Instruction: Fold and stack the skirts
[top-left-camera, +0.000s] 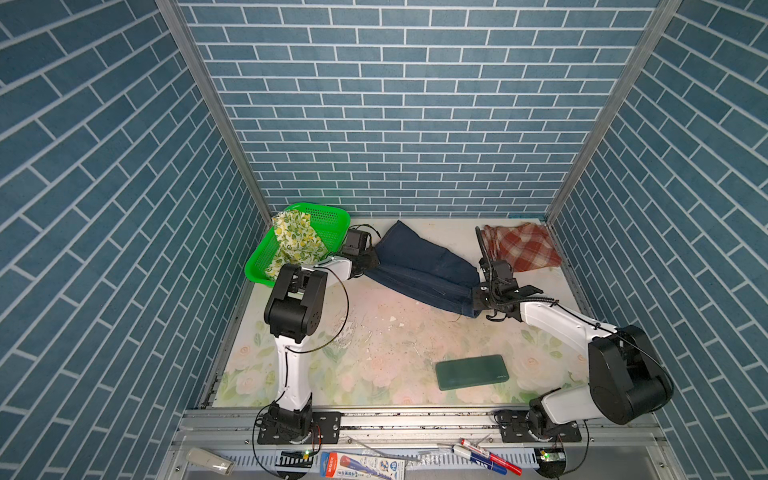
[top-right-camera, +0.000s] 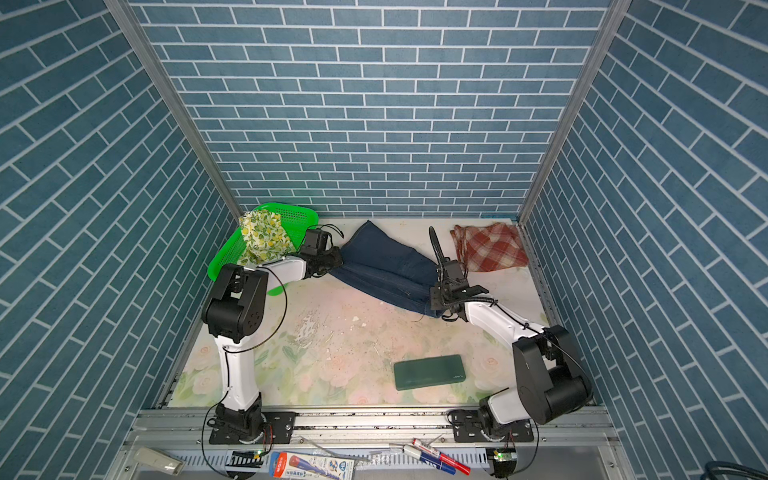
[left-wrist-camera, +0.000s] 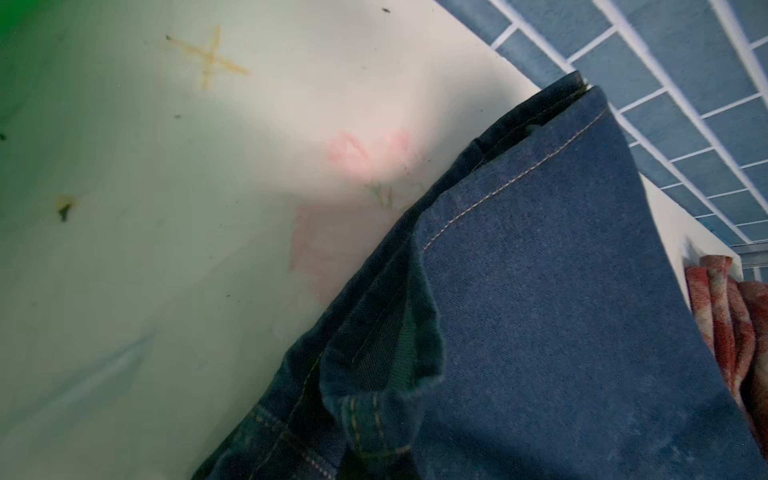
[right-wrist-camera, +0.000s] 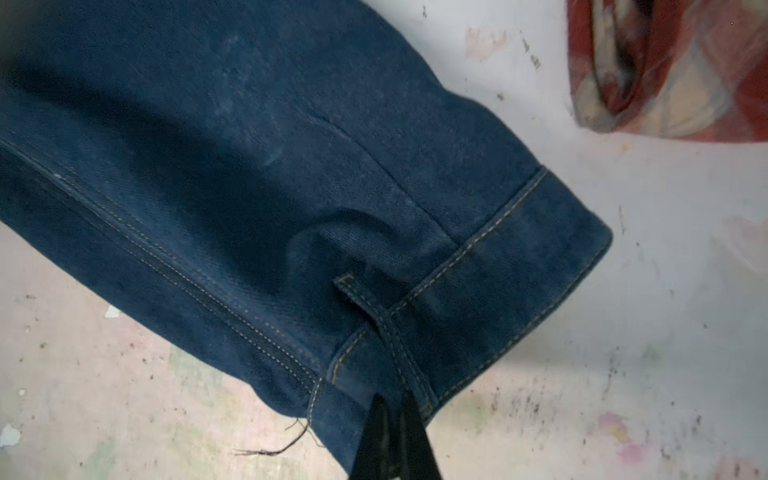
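The denim beside the belt loop still puckers. My right gripper should next ease back and lower the held waistband end onto the bare tabletop to release it.
The dark blue denim skirt (top-left-camera: 419, 266) (top-right-camera: 386, 266) stretches diagonally across the back of the table between both grippers. My left gripper (top-left-camera: 370, 262) (top-right-camera: 334, 259) is shut on its left end; in the left wrist view bunched denim (left-wrist-camera: 540, 311) hides the jaws. My right gripper (top-left-camera: 478, 299) (top-right-camera: 434, 297) (right-wrist-camera: 392, 415) is shut on the waistband by a belt loop. The rust-red and cream plaid skirt (top-left-camera: 523, 247) (top-right-camera: 490, 247) (right-wrist-camera: 673, 70) lies folded at the back right corner. The lemon-print skirt (top-left-camera: 297, 239) (top-right-camera: 264, 237) lies crumpled in the basket.
A green mesh basket (top-left-camera: 328, 216) (top-right-camera: 299, 212) stands at the back left, right beside the left wrist. A flat dark green slab (top-left-camera: 471, 372) (top-right-camera: 428, 372) lies front right. Blue brick walls close three sides. Pens (top-left-camera: 490, 457) lie on the front rail.
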